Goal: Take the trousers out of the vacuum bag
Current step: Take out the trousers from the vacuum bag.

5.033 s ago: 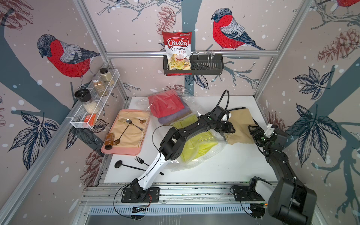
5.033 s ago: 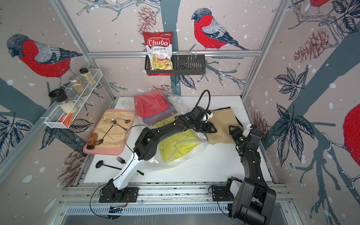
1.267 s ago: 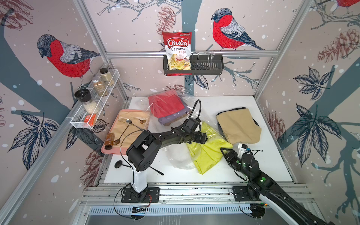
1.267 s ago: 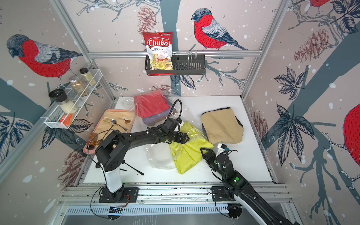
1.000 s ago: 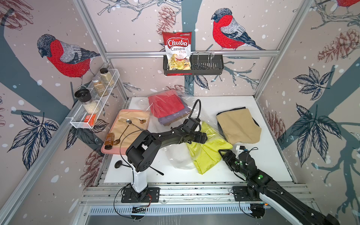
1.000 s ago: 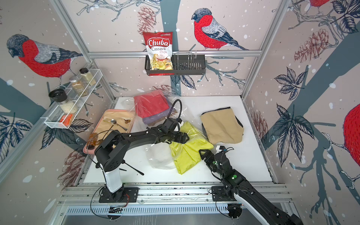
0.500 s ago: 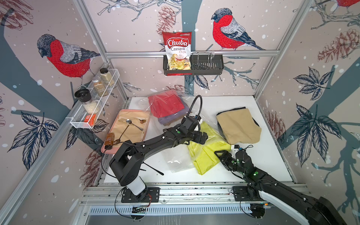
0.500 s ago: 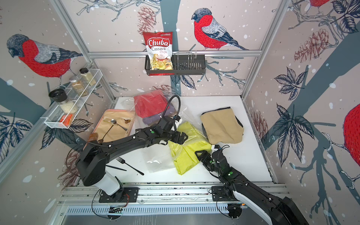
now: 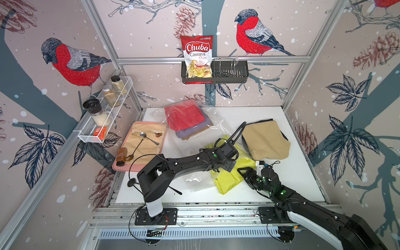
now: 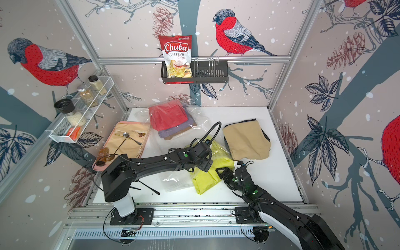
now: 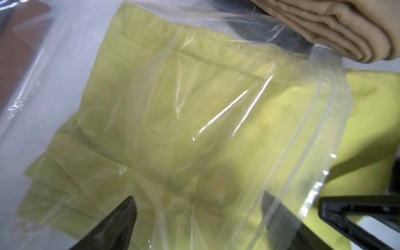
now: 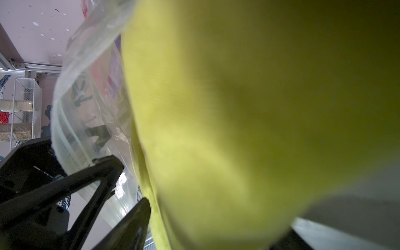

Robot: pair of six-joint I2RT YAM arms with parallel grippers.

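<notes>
The free corner of the yellow-green trousers sticks out past the plastic, so my right gripper will slide farther onto it next, toward the bag's zip edge, and close.
The yellow-green trousers lie at the table's front middle, half out of the clear vacuum bag. My left gripper stands open above the bag's zip edge and the cloth; one finger shows through the plastic. My right gripper is open at the free corner of these trousers, jaws wide astride the cloth. Red trousers on purple ones lie under clear plastic at the back. Mustard-brown trousers rest on black ones at the right, outside the bag.
A pink tray with beige cloth, spoons and a small bottle sits at the left. A black ladle and fork lie near the front edge by the left arm's base. The chips packet hangs in the wall basket; a spice rack is on the left wall.
My right gripper has slid in from the front right onto the yellow-green trousers' corner, its jaws narrowing. The left arm's base has swung round and the loose bag has spread forward.
</notes>
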